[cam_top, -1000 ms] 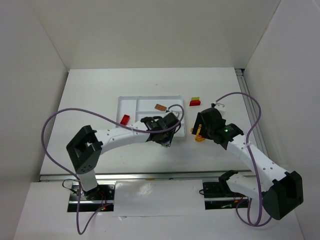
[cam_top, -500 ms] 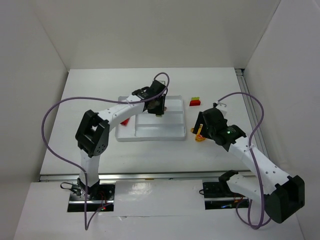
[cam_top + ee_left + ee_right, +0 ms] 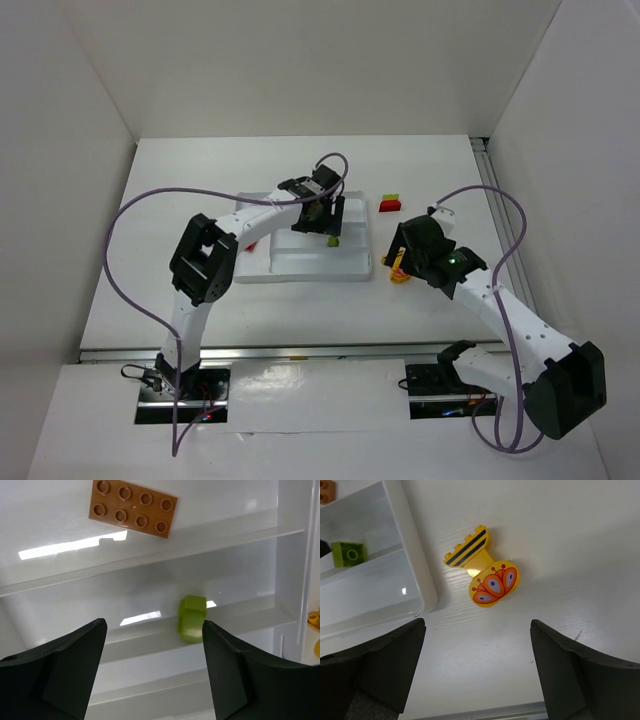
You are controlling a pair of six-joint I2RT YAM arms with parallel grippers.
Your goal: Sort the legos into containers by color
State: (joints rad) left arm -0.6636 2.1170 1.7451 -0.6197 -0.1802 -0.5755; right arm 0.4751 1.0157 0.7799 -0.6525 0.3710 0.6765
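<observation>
I will next move my open right gripper down to the yellow lego below and lower my fingers around its butterfly-printed end [image 3: 400, 275] [image 3: 495, 584], which is clear of the tray's rim.
The white tray [image 3: 300, 262] lies mid-table under my left arm. My left gripper [image 3: 154, 630] hangs open above its long compartments [image 3: 150, 560], with nothing between the fingers. A lime green lego [image 3: 191, 617] rests below against a divider, close to the right finger, and an orange-brown plate [image 3: 132, 507] lies one compartment further back. From above, the left gripper [image 3: 325, 222] is just behind the green lego [image 3: 332, 240]. My right gripper [image 3: 477, 625] is open above the table, with a yellow butterfly-printed lego [image 3: 482, 572] just ahead of it. This yellow lego [image 3: 399, 270] sits right of the tray.
A red lego [image 3: 391, 208] with a green one [image 3: 390, 197] behind it sits on the table past the tray's back right corner. Another red lego [image 3: 249, 243] peeks out beside the left arm in the tray's left section. The tray's rim [image 3: 415, 570] lies left of the yellow lego.
My left gripper swung from the tray's front edge to over its back compartments, then opened and let go of the green lego, which now lies in the tray. The right arm barely moved.
</observation>
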